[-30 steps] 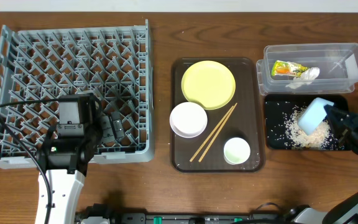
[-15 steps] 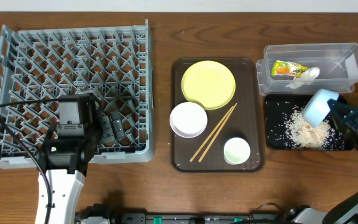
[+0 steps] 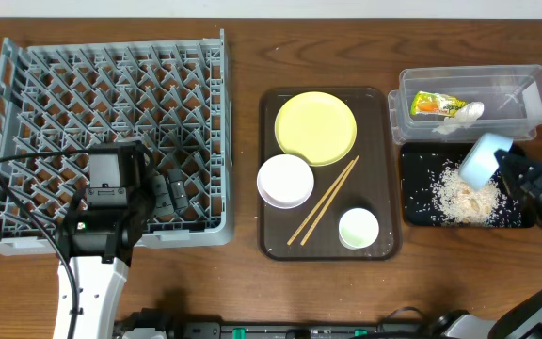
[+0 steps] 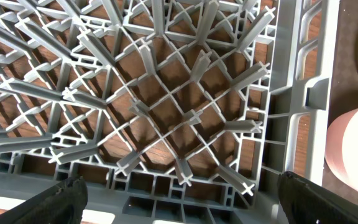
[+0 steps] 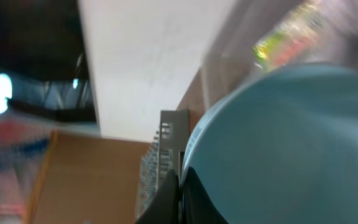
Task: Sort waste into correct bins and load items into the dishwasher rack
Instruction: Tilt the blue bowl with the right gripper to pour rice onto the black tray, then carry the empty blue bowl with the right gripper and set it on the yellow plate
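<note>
My right gripper is to swing left in the overhead view next, turn the bowl upright and lower it for release onto the yellow plate, which is empty.
The grey dishwasher rack fills the left. My left gripper hangs open and empty over its front right part; the left wrist view shows the lattice between its fingers. My right gripper is shut on the rim of the light blue bowl, tipped on its side over the black tray, where the rice scraps lie. The bowl fills the right wrist view, with the fingers pinching its rim. The clear tub holds the snack wrapper and the tissue.
A dark brown serving tray in the middle holds the yellow plate, the white bowl, two chopsticks and the small white cup. Bare wooden table lies between rack and tray.
My right gripper has lifted the blue bowl a little toward the far side, uncovering a pile of rice on the black tray. The left arm has not moved.
</note>
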